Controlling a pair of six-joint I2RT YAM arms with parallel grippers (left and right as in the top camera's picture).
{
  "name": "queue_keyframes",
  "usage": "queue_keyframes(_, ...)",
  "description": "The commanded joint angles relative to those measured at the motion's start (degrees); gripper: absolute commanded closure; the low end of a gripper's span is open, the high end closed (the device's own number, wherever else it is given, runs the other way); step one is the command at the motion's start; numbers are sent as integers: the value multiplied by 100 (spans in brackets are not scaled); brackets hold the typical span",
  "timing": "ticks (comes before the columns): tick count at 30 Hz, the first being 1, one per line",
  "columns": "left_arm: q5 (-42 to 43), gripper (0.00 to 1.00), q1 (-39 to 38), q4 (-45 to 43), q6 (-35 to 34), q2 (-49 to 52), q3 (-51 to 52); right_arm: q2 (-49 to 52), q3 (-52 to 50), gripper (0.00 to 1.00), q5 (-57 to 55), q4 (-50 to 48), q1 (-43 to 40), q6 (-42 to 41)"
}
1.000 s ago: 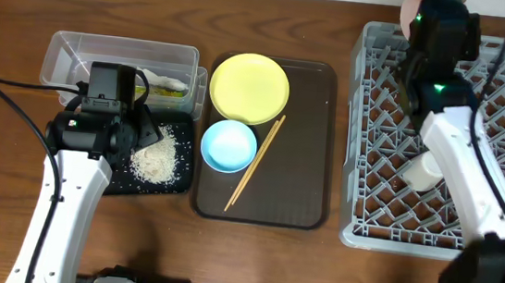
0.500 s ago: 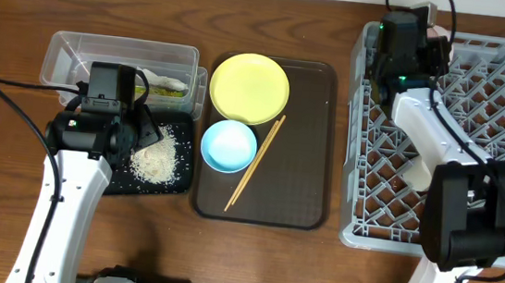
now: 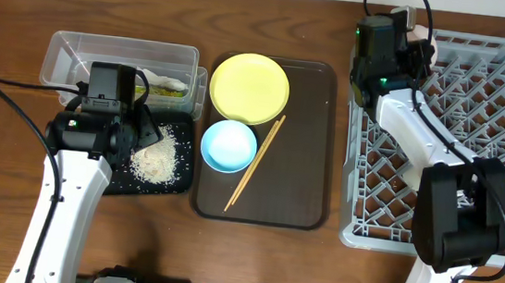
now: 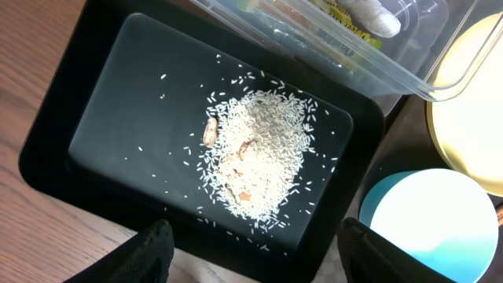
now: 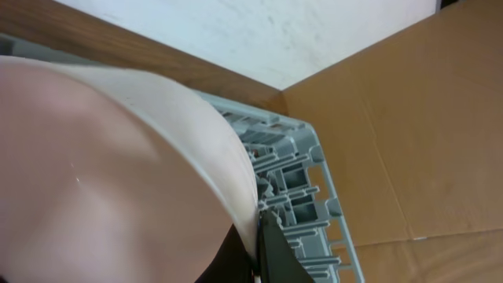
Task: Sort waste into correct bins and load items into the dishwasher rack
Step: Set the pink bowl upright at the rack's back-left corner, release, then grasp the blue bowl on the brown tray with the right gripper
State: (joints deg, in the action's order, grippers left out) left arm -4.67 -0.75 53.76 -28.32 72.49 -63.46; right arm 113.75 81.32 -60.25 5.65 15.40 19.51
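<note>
The pinkish-white bowl's rim is in my right gripper, still above the grey rack. My right gripper should go down toward the grey rack's far corner nearest the brown tray before it lets go.
My left gripper is open and empty, low over the near edge of the black tray, which holds the heap of rice. The clear tub behind it holds the yellow-green wrapper and the white paper scrap. My right gripper is shut on the rim of the pinkish-white bowl, above the far left corner of the grey rack. The yellow plate, light blue bowl and chopsticks lie on the brown tray. The white cup lies in the rack, partly hidden by my right arm.
The dark brown serving tray sits between the bins and the rack. Brown cardboard is beyond the rack's right end, and a white wall is beyond its far edge. Bare wooden table lies in front of the trays.
My right arm has come down with the bowl in it, to the rack's far left corner. The left arm has not moved.
</note>
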Motion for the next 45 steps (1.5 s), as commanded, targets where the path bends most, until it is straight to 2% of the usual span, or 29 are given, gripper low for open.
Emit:
queue_keyframes(1,-26,30,26,22,-7,-26,-39,74,0,99,48,369,122,-533)
queue_keyframes(5,-26,30,26,22,-7,-26,-39,74,0,99,98,1038,280,-1257)
queue_keyframes(9,-26,30,26,22,-7,-26,-39,20,0,87,614,1860,468,-2090)
queue_keyframes(13,-26,30,26,46,-7,-26,-39,-188,0,82,1346,2546,555,-2918)
queue_keyframes(21,-28,30,26,46,-7,-26,-39,-1119,0,50,2618,3314,564,-3147)
queue_keyframes(24,-28,30,26,46,-7,-26,-39,-1569,0,44,3364,3390,568,-3147)
queue_keyframes(28,-31,30,26,48,0,-26,-39,-2028,0,43,5375,3379,573,-3145)
queue_keyframes(33,-175,30,26,140,7,-26,-39,-2037,-9,37,7482,3399,739,-2916)
queue_keyframes(38,-789,30,33,389,-269,-26,-39,-1707,-22,37,7678,3401,1156,-2865)
queue_keyframes(45,-802,30,85,472,-264,-26,-39,-807,-22,42,7676,3399,1770,-2911)
